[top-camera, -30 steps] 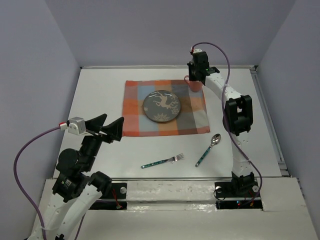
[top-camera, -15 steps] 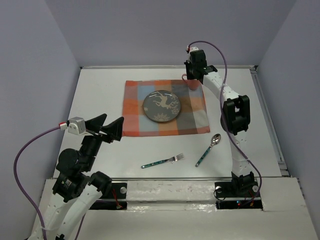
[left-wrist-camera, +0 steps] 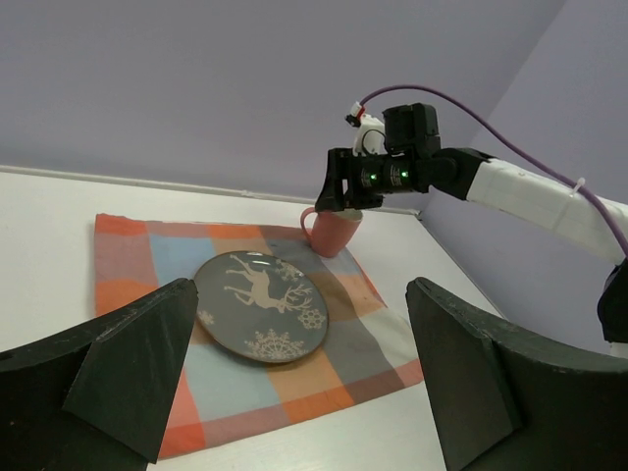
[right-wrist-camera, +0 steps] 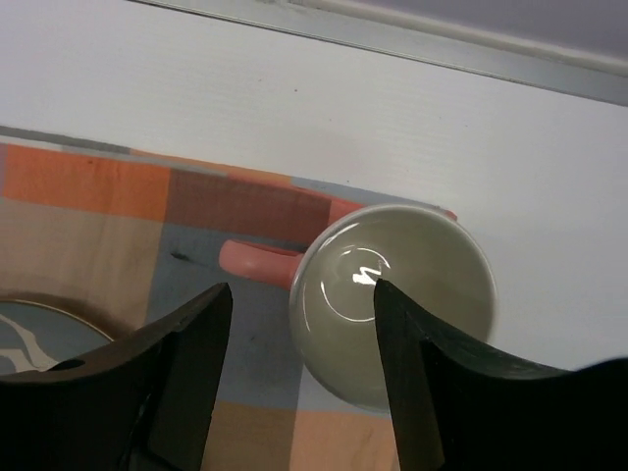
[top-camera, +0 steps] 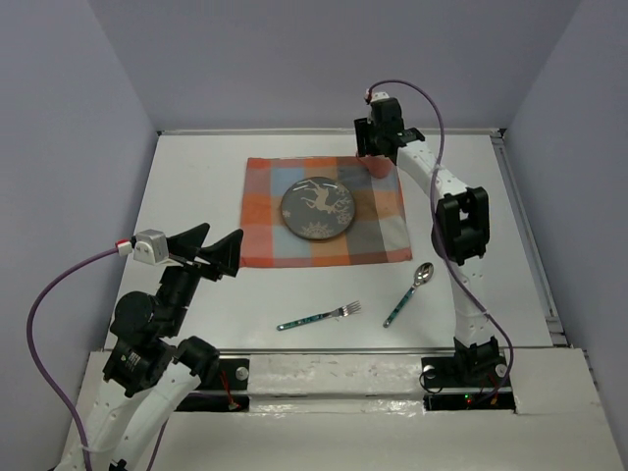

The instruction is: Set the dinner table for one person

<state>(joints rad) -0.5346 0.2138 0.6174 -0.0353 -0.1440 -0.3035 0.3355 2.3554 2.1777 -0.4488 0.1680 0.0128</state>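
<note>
I need to lift my right gripper off the mug next, move it back and lower it to close on the spoon's green handle (top-camera: pixel 398 309), because the handle is further back and still off the placemat (top-camera: pixel 378 231).
On the white dinner table (top-camera: pixel 196 186) lies an orange-and-grey plaid placemat (top-camera: pixel 378 231) with a grey reindeer plate (top-camera: pixel 317 208) in its middle. A pink mug (top-camera: pixel 378 165) stands upright on the mat's far right corner. My right gripper (top-camera: pixel 376 147) hovers just over it, open. In the right wrist view the fingers straddle the mug's (right-wrist-camera: pixel 392 294) rim on the handle side, one over the bowl, one outside. A fork (top-camera: pixel 319 317) and spoon (top-camera: pixel 409 292) lie on the table nearer the arms. My left gripper (top-camera: pixel 224 233) is open and empty at the near left, facing the plate (left-wrist-camera: pixel 260 304).
A metal rail (right-wrist-camera: pixel 392 34) runs along the table's far edge, just behind the mug. Purple walls enclose the table on three sides. The right arm (left-wrist-camera: pixel 530 191) reaches along the mat's right side.
My right gripper has opened and let go of the mug, which now stands on the mat's far right corner. It also shifted slightly left. The left arm has not moved.
</note>
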